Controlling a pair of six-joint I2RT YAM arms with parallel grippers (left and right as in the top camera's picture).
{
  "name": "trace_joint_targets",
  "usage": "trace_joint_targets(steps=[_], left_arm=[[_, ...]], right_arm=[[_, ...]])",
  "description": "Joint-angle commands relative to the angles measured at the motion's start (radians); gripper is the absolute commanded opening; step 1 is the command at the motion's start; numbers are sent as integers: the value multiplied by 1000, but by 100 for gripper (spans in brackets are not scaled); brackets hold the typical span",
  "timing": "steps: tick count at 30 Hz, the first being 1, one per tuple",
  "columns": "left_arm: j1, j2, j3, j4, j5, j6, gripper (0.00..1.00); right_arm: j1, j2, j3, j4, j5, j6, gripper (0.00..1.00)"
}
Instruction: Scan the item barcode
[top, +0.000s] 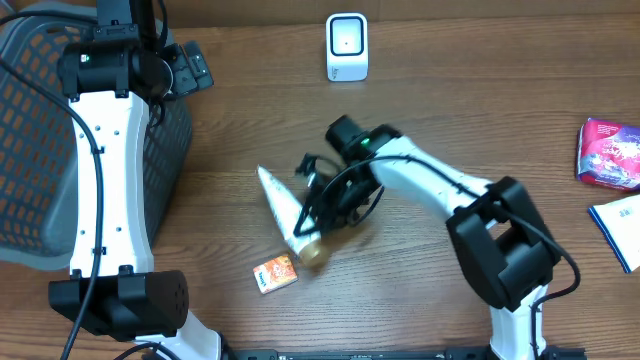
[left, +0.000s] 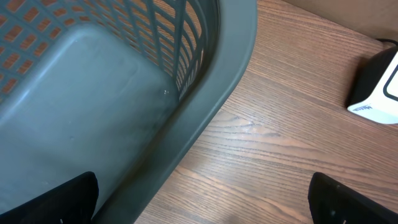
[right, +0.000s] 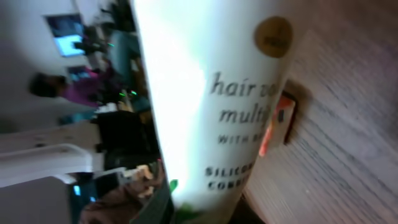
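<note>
The tube (top: 285, 205) goes down and toward the right in the overhead view next, and my right gripper releases it, since the bare tabletop lies below on that side.
A white hair-product tube (top: 285, 205) with a tan cap lies slanted at mid-table. My right gripper (top: 318, 207) is at its middle, shut on it. In the right wrist view the tube (right: 205, 93) fills the frame and runs down between my right gripper (right: 208, 213) jaws, which are mostly hidden. No barcode shows on the visible face. The white scanner (top: 347, 47) stands at the far edge of the table, apart from the tube. My left gripper (top: 190, 68) hangs open by the basket, and in its own view the left gripper (left: 202, 205) holds nothing.
A grey mesh basket (top: 40, 150) fills the left side, and its rim (left: 211, 106) lies under the left wrist. A small orange box (top: 276, 272) lies just front-left of the tube's cap. A pink packet (top: 610, 152) and a white-blue booklet (top: 620, 225) sit at the right edge.
</note>
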Motion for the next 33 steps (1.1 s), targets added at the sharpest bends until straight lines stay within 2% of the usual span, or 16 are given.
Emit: trace_joint_targets(steps=[1, 8, 15, 18, 21, 27, 30, 33], left_arm=[[-1, 11, -1, -3, 4, 1, 100], [-1, 11, -1, -3, 5, 1, 100], [-1, 11, -1, -3, 5, 1, 100], [-1, 11, -1, -3, 4, 1, 100], [-1, 11, -1, -3, 5, 1, 100], [-1, 11, -1, -3, 5, 1, 100], [-1, 11, -1, -3, 4, 1, 100], [-1, 11, -1, -3, 5, 1, 100]], right_arm=[[-48, 16, 1, 26, -152, -16, 21], [-108, 89, -80, 128, -140, -16, 13], [-145, 209, -86, 140, -221, 23, 10], [-160, 227, -87, 140, -169, 119, 10], [-175, 225, -85, 151, -14, 251, 10], [-219, 225, -85, 163, 245, 425, 21], [-238, 225, -85, 173, 291, 472, 26], [-251, 225, -86, 174, 374, 506, 39]])
